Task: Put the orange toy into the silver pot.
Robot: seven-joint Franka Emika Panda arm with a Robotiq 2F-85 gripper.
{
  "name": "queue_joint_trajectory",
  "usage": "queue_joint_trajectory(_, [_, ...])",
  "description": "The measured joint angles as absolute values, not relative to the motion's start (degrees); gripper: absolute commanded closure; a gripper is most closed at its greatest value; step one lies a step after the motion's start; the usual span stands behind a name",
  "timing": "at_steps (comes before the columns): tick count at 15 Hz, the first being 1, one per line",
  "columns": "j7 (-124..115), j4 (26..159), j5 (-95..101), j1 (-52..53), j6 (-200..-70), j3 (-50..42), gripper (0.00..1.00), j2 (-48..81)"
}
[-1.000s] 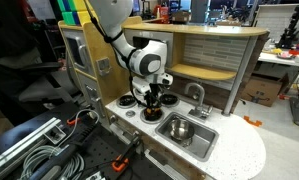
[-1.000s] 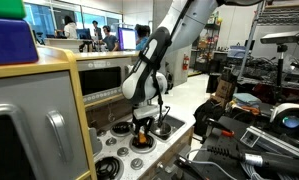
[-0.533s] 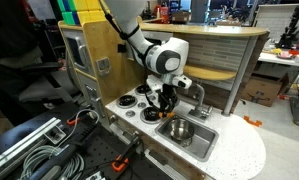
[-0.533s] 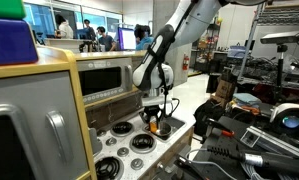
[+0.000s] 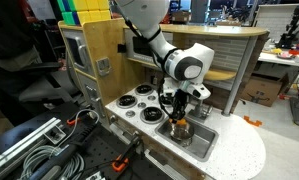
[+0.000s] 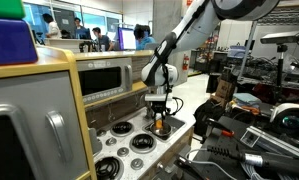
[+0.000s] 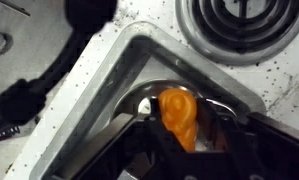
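Observation:
I will keep my gripper above the open silver pot and then open its fingers to let go of the orange toy.
My gripper (image 5: 179, 112) is shut on the orange toy (image 7: 179, 117), a small bright-orange piece held between the black fingers. In the wrist view the toy hangs right over the silver pot (image 7: 139, 100), whose shiny rim shows behind it inside the rectangular sink basin (image 7: 114, 75). In an exterior view the gripper (image 6: 160, 118) hovers low over the pot (image 5: 181, 130) in the sink, with the toy (image 6: 159, 123) showing orange at the fingertips.
Black stove burners (image 5: 141, 103) lie on the speckled white counter beside the sink. A silver faucet (image 5: 198, 95) stands behind the sink. A burner (image 7: 239, 25) sits close to the basin corner. Wooden shelves rise behind the counter.
My gripper has carried the orange toy from over the burners sideways to above the sink, and now holds it over the silver pot.

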State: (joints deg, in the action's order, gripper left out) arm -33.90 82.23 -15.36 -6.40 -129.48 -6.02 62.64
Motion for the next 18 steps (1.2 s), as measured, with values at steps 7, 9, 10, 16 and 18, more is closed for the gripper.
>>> queue_joint_trajectory(7, [-39.3, 74.3, -17.4, -7.9, -128.9, -5.6, 0.84, 69.0])
queue_joint_trajectory(9, [-40.0, 73.0, -17.4, -7.9, -128.9, -5.0, 0.47, 70.1])
queue_joint_trajectory(10, [-40.2, 72.7, -17.4, -7.9, -128.9, -4.9, 0.34, 70.4])
queue_joint_trajectory(16, [-40.8, 72.6, -17.6, -8.0, -123.5, -4.8, 0.0, 69.6])
queue_joint_trajectory(18, [-40.9, 73.2, -17.6, -7.6, -120.3, -4.7, 0.0, 67.9])
